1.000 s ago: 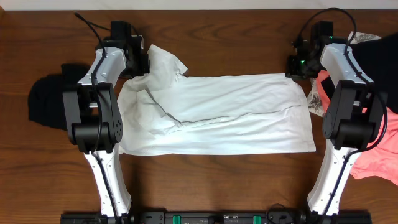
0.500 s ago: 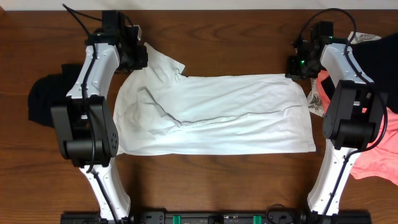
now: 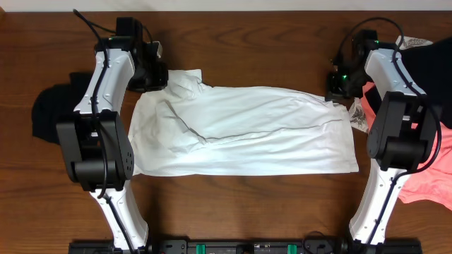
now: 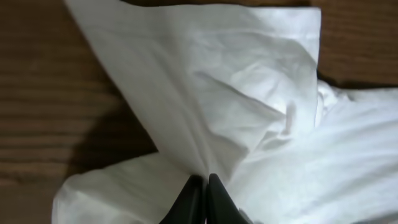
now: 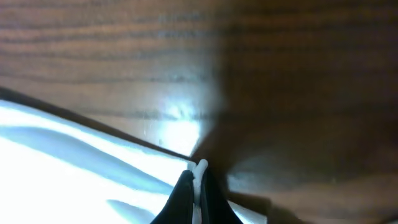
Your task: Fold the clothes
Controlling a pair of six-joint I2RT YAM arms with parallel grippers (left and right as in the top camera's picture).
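My left gripper should next pull the shirt's bunched corner toward the shirt's edge by the dark garment (image 3: 139, 106) (image 4: 69, 188) and let go, because that edge lies to the left in the overhead view.
A white T-shirt (image 3: 247, 130) lies spread across the middle of the wooden table. My left gripper (image 3: 157, 76) is shut on the shirt's upper left corner, where the cloth bunches; the left wrist view shows the fingers (image 4: 203, 180) pinching white fabric (image 4: 249, 93). My right gripper (image 3: 338, 86) is shut on the shirt's upper right corner; the right wrist view shows the fingers (image 5: 198, 177) clamped on a thin white edge (image 5: 200, 167) lifted just above the wood.
A dark garment (image 3: 49, 113) lies at the left of the table. A coral garment (image 3: 424, 176), a black one (image 3: 427, 60) and a patterned piece (image 3: 357, 116) lie at the right edge, close to the right arm.
Both grippers have moved toward the near side, drawing the shirt's far edge with them. The upper left sleeve flap is still bunched and held up off the table. The upper right corner has dipped lower.
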